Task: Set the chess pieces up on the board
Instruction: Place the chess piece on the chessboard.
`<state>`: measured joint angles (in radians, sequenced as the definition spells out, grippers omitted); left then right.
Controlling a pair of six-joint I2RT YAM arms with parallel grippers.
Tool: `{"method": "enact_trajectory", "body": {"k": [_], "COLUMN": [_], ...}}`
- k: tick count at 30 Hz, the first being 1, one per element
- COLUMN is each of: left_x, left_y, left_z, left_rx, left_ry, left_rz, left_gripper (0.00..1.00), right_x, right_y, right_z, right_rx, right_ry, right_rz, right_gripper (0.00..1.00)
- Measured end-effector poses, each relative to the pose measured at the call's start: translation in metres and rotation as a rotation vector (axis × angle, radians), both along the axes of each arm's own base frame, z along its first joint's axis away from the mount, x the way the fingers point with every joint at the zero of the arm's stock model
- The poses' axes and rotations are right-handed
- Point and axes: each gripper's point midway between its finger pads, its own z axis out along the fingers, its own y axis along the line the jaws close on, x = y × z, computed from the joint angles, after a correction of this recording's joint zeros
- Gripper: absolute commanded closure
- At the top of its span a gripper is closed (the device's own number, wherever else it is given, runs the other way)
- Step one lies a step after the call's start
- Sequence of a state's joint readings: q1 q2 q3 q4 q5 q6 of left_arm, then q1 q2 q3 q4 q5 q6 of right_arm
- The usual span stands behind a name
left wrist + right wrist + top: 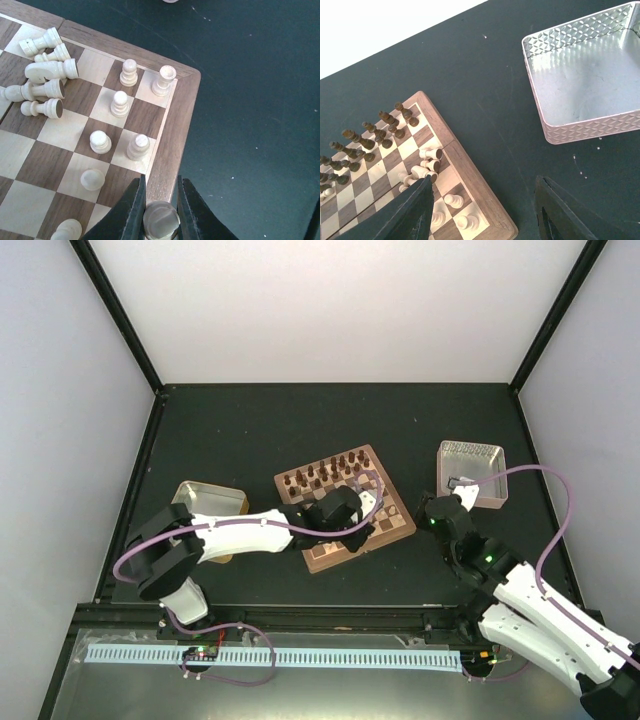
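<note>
My left gripper will next move the cream piece it holds off the brown border, then down over the dark edge square (119,184).
The board (318,558) lies mid-table with dark chessmen (325,472) standing on its far rows. In the left wrist view, several cream chess pieces (119,104) stand near the board's corner (172,125), and several more lie toppled in a heap (46,75). My left gripper (161,212) is shut on a cream piece (161,221) seen end-on, held over the board's brown border. My right gripper (485,210) is open and empty, hovering over the mat just right of the board (470,175).
An empty pink-rimmed metal tray (585,130) stands to the right of the board. A second metal tray (210,500) sits to the left, partly under the left arm. Dark mat (260,100) surrounds the board.
</note>
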<state>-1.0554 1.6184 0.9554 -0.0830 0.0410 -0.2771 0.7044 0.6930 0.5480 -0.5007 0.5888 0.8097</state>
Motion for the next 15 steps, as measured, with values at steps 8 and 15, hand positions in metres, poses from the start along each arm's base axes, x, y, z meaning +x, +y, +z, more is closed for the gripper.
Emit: {"method": "enact_trajectory", "body": {"k": [8,15], "left_x": [0.010,0.016], "left_y": [-0.005,-0.007], "left_z": [-0.004,-0.009], "left_rx": [-0.010,-0.008], "left_ry": [-0.048,-0.067], "left_rz": [0.020,0.035], "left_gripper": [0.90,0.88], "right_x": [0.000,0.001], "right_y": [0.000,0.000], "right_z": [-0.002,-0.002], "right_rx": [0.003,0.005], "right_ry": [0.001,0.002], "right_rz": [-0.001,0.001], "right_gripper": [0.43,0.43]}}
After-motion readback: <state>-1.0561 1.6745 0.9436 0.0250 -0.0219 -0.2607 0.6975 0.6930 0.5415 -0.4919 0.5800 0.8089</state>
